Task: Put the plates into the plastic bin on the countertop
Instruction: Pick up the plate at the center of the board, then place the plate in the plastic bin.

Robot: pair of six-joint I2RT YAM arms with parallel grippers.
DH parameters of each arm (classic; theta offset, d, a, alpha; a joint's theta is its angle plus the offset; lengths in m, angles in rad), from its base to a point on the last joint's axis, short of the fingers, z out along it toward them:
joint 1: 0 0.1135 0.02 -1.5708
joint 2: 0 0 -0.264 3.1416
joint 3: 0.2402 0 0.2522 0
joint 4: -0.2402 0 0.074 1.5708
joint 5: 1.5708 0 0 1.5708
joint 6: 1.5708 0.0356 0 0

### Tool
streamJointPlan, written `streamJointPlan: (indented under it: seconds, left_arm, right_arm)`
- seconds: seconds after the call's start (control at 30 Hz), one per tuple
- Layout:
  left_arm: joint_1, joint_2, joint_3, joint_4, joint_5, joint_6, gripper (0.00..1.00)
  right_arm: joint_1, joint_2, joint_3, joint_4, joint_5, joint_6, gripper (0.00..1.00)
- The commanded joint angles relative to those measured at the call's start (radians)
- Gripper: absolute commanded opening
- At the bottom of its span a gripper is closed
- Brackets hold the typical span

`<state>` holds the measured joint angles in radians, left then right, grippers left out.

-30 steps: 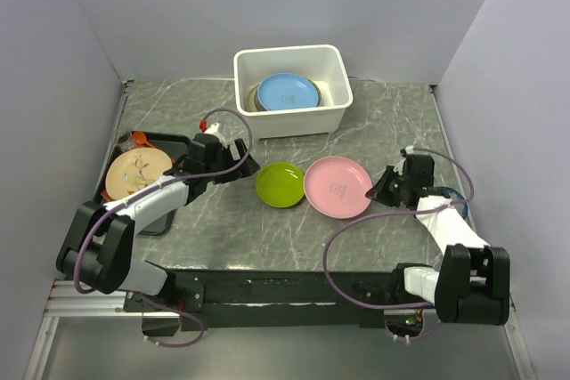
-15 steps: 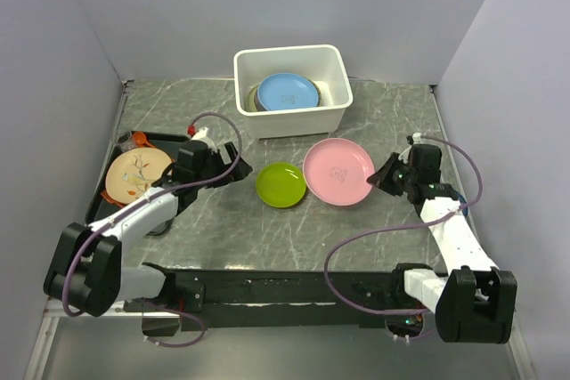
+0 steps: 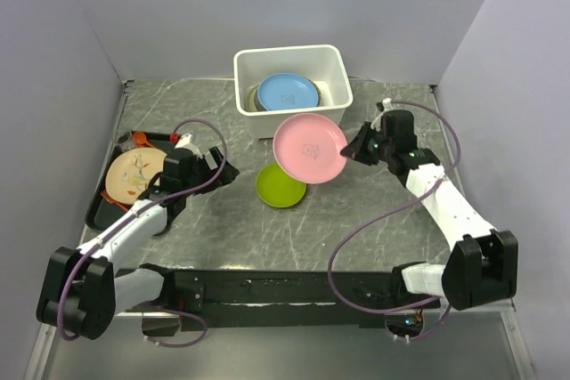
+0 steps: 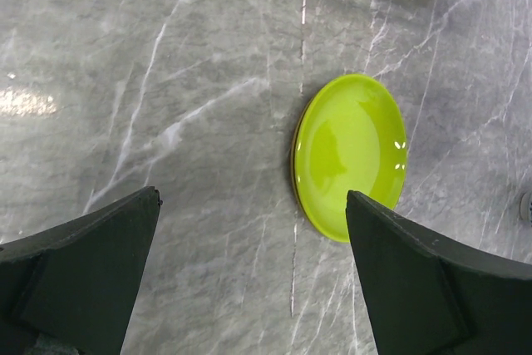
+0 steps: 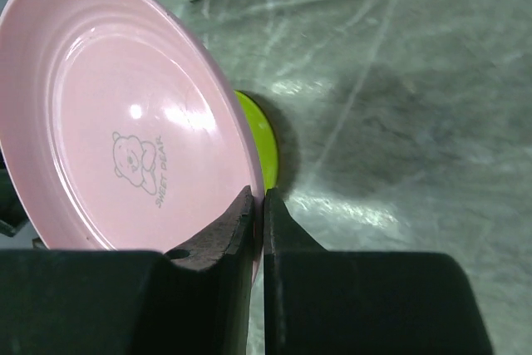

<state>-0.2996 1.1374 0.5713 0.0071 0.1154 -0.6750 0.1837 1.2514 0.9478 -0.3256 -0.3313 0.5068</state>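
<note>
I need to move my right gripper outward over the bin's near side next, then down onto the blue plate (image 3: 286,92) to release the pink plate. Plates already stack there.
My right gripper (image 3: 354,149) is shut on the rim of the pink plate (image 3: 309,149) and holds it tilted in the air in front of the white plastic bin (image 3: 331,116); the plate fills the left of the right wrist view (image 5: 125,122). A blue plate (image 3: 286,92) lies in the bin on other plates. The lime green plate (image 3: 280,186) lies on the marble countertop (image 3: 356,220), partly under the pink one; it also shows in the left wrist view (image 4: 349,155). My left gripper (image 3: 224,172) is open and empty, left of the green plate.
A flat black tray (image 3: 107,211) at the left edge holds a peach flower-patterned plate (image 3: 135,173) and an orange item (image 3: 140,140). Grey walls close in the left, back and right sides.
My right gripper has lifted the pink plate off the countertop and carried it up and left toward the bin. My left arm has drawn back to the left, away from the green plate.
</note>
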Motion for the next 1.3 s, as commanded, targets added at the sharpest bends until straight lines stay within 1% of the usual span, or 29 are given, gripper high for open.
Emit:
streamJointPlan:
  seconds: [0.0, 0.1, 0.4, 0.8, 1.0, 1.27]
  left_arm:
    - [0.013, -0.051, -0.019, -0.006, -0.011, -0.017, 0.99]
    - [0.017, -0.071, -0.030, -0.045, -0.020, -0.023, 0.99]
    - [0.020, -0.082, -0.051, -0.052, -0.025, -0.043, 0.99]
    - [0.022, 0.001, -0.025, -0.016, 0.001, -0.031, 0.99]
    - [0.022, 0.025, -0.021, -0.015, 0.007, -0.028, 0.99]
    - [0.022, 0.035, -0.033, 0.019, 0.024, -0.031, 0.99]
  right_arm:
    - [0.048, 0.083, 0.143, 0.051, 0.002, 0.024, 0.00]
    - [0.075, 0.160, 0.229, 0.057, -0.009, 0.027, 0.00]
    - [0.117, 0.361, 0.482, 0.022, -0.012, 0.010, 0.00]
    - [0.115, 0.542, 0.787, -0.069, 0.038, -0.033, 0.00]
    - [0.114, 0.649, 0.982, -0.136, 0.057, -0.048, 0.00]
    - [0.102, 0.770, 1.125, -0.156, 0.071, -0.039, 0.00]
